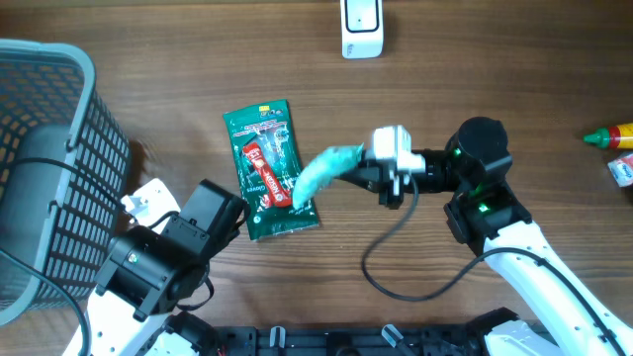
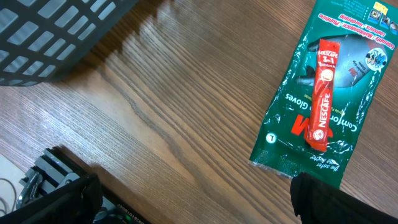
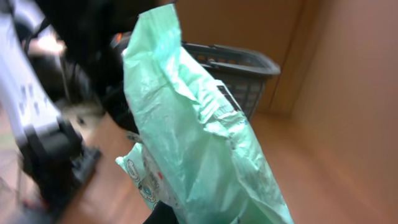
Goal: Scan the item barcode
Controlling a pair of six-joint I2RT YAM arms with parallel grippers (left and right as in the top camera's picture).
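Observation:
My right gripper should next roll and go down onto the bare wood (image 1: 341, 201) beside the glove pack, because that spot is clear for laying the packet down.
My right gripper (image 1: 358, 170) is shut on a pale green plastic packet (image 1: 324, 170) and holds it above the table, pointing left. In the right wrist view the packet (image 3: 199, 137) fills the middle, and a small dark-striped label (image 3: 226, 99) shows on its right side. A white scanner (image 1: 362, 28) stands at the table's far edge. Below the packet's tip lies a dark green glove pack (image 1: 269, 170) with a red Nescafe stick (image 2: 321, 93) on it. My left gripper (image 2: 199, 202) is open, well above bare wood just left of the glove pack (image 2: 329, 87).
A grey mesh basket (image 1: 45, 168) stands at the left edge. A red and yellow bottle (image 1: 615, 135) and a small packet (image 1: 623, 170) lie at the far right. A black cable (image 1: 396, 267) loops beside the right arm.

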